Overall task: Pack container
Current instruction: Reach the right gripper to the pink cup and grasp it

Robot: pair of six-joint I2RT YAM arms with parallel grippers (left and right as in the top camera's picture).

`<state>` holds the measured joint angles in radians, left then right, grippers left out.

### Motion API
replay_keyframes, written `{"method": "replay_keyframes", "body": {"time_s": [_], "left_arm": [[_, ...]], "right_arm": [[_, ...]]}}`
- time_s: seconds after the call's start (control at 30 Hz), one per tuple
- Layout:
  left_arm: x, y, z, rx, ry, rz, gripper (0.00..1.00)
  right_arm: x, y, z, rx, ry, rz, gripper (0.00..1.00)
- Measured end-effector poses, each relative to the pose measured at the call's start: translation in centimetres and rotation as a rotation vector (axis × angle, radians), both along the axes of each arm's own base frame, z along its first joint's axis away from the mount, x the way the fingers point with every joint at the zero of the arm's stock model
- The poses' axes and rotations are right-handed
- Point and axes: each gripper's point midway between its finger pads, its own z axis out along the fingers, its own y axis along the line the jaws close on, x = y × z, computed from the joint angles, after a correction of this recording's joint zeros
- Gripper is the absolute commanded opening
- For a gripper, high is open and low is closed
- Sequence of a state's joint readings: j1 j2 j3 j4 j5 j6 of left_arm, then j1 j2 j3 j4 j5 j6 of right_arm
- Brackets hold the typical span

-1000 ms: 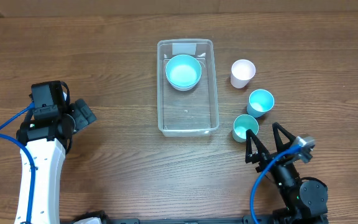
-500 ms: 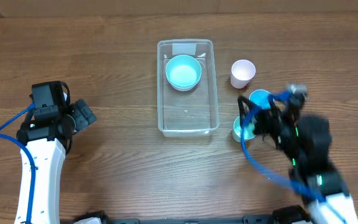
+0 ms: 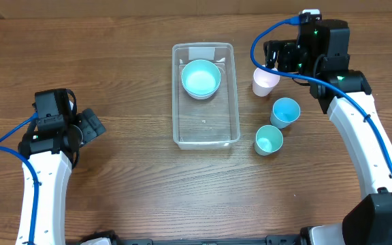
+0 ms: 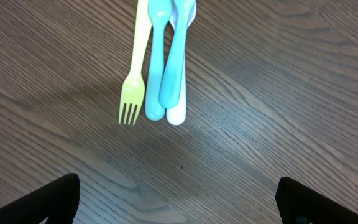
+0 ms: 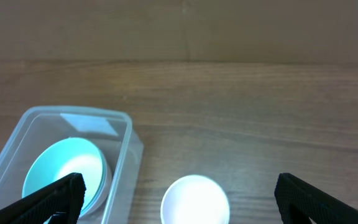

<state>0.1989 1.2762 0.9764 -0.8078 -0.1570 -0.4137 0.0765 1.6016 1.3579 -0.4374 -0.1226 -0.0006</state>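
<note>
My right gripper lowers, fingers spread, onto the pale pink cup's side farther from the container next, since that cup stands below the open fingers.
The clear rectangular container (image 3: pixel 207 126) stands mid-table with a blue bowl (image 3: pixel 201 78) in its far end. To its right are a white cup (image 3: pixel 265 80) and two blue cups (image 3: pixel 285 111) (image 3: pixel 269 140). My right gripper (image 3: pixel 271 56) hangs open above the white cup. In the right wrist view the white cup (image 5: pixel 196 200) lies between the spread fingers (image 5: pixel 61 198), and the container (image 5: pixel 127 134) with the bowl (image 5: pixel 64 174) is to its left. My left gripper (image 3: pixel 90 127) is open at the table's left, with nothing between its fingers (image 4: pixel 61 199).
A yellow-green fork (image 4: pixel 133 68), two blue utensils (image 4: pixel 156 62) (image 4: pixel 176 56) and a white one (image 4: pixel 176 116) lie side by side on the wood ahead of the left gripper, seen only in the left wrist view. A wall stands behind the table's far edge (image 5: pixel 185 28).
My right arm has swung from the table's front right up to the back right, over the white cup. The left arm and all objects have stayed put.
</note>
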Motion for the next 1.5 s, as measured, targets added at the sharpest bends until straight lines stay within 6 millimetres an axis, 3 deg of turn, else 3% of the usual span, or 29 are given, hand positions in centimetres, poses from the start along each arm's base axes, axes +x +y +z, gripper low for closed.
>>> {"method": "replay_keyframes", "body": {"time_s": [0.1,0.27,0.7,0.8,0.87,0.9,0.97,1.0,1.17,1.23,1.27,1.3,1.4,1.43,1.5], "left_arm": [[0.0,0.0,0.0,0.000,0.000,0.000,1.00],[0.0,0.0,0.0,0.000,0.000,0.000,1.00],[0.0,0.0,0.0,0.000,0.000,0.000,1.00],[0.0,0.0,0.0,0.000,0.000,0.000,1.00],[0.0,0.0,0.0,0.000,0.000,0.000,1.00],[0.0,0.0,0.0,0.000,0.000,0.000,1.00],[0.0,0.0,0.0,0.000,0.000,0.000,1.00],[0.0,0.0,0.0,0.000,0.000,0.000,1.00],[0.0,0.0,0.0,0.000,0.000,0.000,1.00],[0.0,0.0,0.0,0.000,-0.001,0.000,1.00],[0.0,0.0,0.0,0.000,0.000,0.000,1.00],[0.0,0.0,0.0,0.000,0.000,0.000,1.00],[0.0,0.0,0.0,0.000,0.000,0.000,1.00],[0.0,0.0,0.0,0.000,0.001,0.000,1.00],[0.0,0.0,0.0,0.000,0.001,0.000,1.00]], "right_arm": [[0.1,-0.9,-2.8,-0.018,0.081,-0.028,0.98],[0.5,-3.7,-10.8,-0.001,0.284,-0.095,0.88],[-0.4,-3.3,-16.2,-0.029,0.418,-0.050,0.83],[0.0,-2.3,-18.5,-0.038,0.439,-0.025,0.74],[0.4,-1.9,-19.0,-0.040,0.433,-0.017,0.59],[0.5,-1.9,-19.3,-0.040,0.431,-0.015,0.34],[0.7,-1.9,-19.4,-0.041,0.427,-0.016,0.09],[0.8,-1.9,-19.4,-0.040,0.424,-0.016,0.04],[0.5,-1.9,-18.1,-0.041,0.493,-0.018,0.04],[1.5,-1.9,-15.6,-0.038,0.487,-0.023,0.04],[3.1,-1.8,-11.0,-0.020,0.439,-0.039,0.04],[3.9,-1.8,-9.3,-0.012,0.397,-0.044,0.04],[1.1,-1.6,-5.7,0.004,0.525,-0.071,0.04],[0.5,-1.2,-3.6,0.009,0.524,-0.070,0.04],[-1.0,0.2,-2.0,0.003,0.546,-0.048,0.04]]}}
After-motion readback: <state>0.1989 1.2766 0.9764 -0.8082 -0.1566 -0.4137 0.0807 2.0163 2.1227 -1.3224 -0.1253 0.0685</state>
